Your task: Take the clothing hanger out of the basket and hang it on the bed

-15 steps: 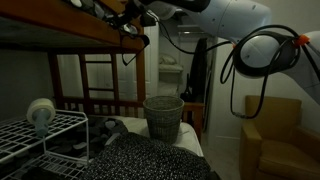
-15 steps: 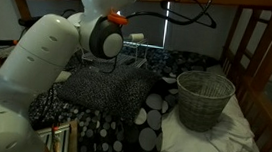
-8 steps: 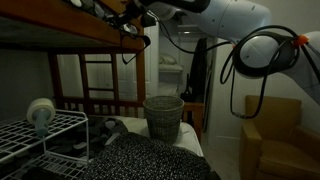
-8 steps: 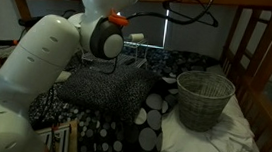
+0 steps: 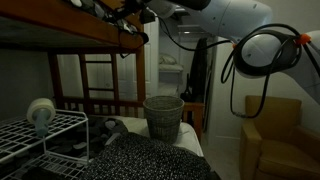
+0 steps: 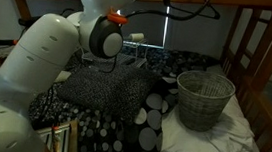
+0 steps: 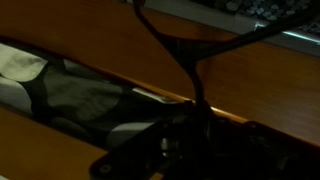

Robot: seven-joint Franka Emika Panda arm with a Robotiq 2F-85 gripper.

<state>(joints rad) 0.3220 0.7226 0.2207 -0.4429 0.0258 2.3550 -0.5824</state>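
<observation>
I will next lower my gripper with the hanger's hook onto the bed's wooden top bar (image 5: 120, 37) (image 7: 172, 72) and let go of it there, because that bar is just below my gripper.
The thin dark clothing hanger (image 6: 188, 11) is up at the top rail of the brown wooden bunk bed (image 6: 246, 2), well above the mattress. In the wrist view its slender arms (image 7: 172, 45) run down into my gripper (image 7: 192, 128), which looks shut on the hanger against the bed rail (image 7: 250, 75). In an exterior view my gripper (image 5: 128, 18) is at the top rail (image 5: 70, 32), with the hanger (image 5: 136, 36) just below it. The grey basket (image 6: 204, 99) stands upright on the mattress and looks empty; it also shows in an exterior view (image 5: 163, 117).
A white wire rack (image 5: 40, 135) stands at the lower left. A tan armchair (image 5: 276, 140) is beside the bed. Spotted and speckled bedding (image 6: 124, 95) covers the mattress. The bed's slatted end (image 6: 266, 58) rises next to the basket.
The gripper and hanger have moved up slightly at the top rail. The basket has not moved.
</observation>
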